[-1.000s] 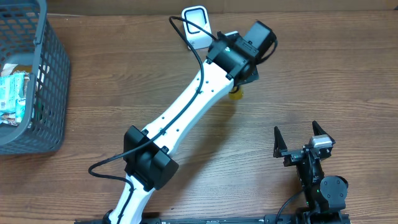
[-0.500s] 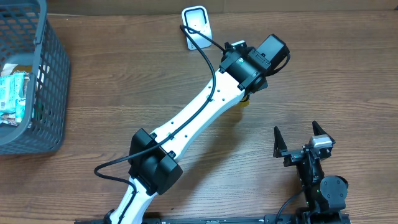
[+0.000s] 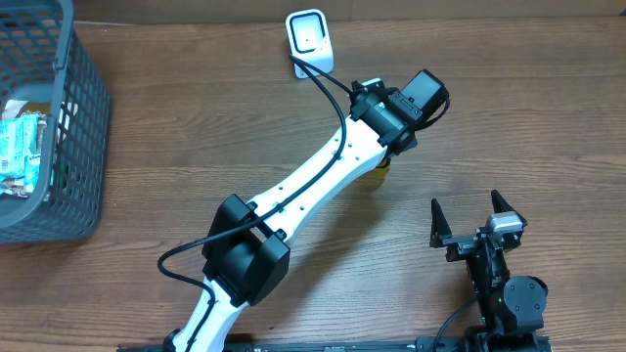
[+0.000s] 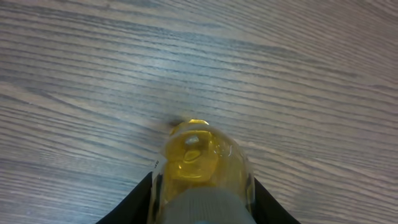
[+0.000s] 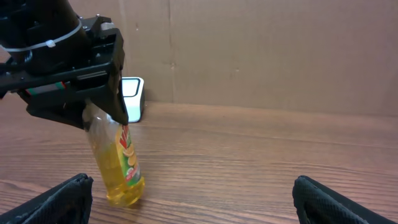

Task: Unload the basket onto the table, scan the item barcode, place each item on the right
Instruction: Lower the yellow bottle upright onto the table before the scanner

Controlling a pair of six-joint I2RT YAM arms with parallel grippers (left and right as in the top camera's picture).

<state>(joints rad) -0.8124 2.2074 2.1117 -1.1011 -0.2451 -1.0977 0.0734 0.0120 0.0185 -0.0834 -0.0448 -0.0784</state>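
Next, my left gripper needs to go to the right in the overhead view and down to release the bottle (image 3: pixel 378 168), as bare tabletop lies below it on that side.
A clear bottle of yellow liquid (image 5: pixel 120 167) with a green and red label stands nearly upright, its base at the wooden table. My left gripper (image 4: pixel 202 186) is shut on its upper part, and the black fingers (image 4: pixel 142 198) flank the bottle (image 4: pixel 199 155) just below the grey cap. In the overhead view the left wrist (image 3: pixel 399 106) covers most of the bottle (image 3: pixel 378 168). The white scanner (image 3: pixel 308 39) stands at the far edge, behind and to the left of the bottle; the right wrist view also shows the scanner (image 5: pixel 132 96). My right gripper (image 3: pixel 466 205) is open and empty at the near right.
A grey mesh basket (image 3: pixel 73 127) holding packaged items (image 3: pixel 20 147) sits at the far left. A cardboard wall (image 5: pixel 261 50) backs the table. The left arm (image 3: pixel 303 196) stretches diagonally across the middle.
The left arm has carried the bottle to the right and toward the front, away from the scanner. The right arm has not moved.
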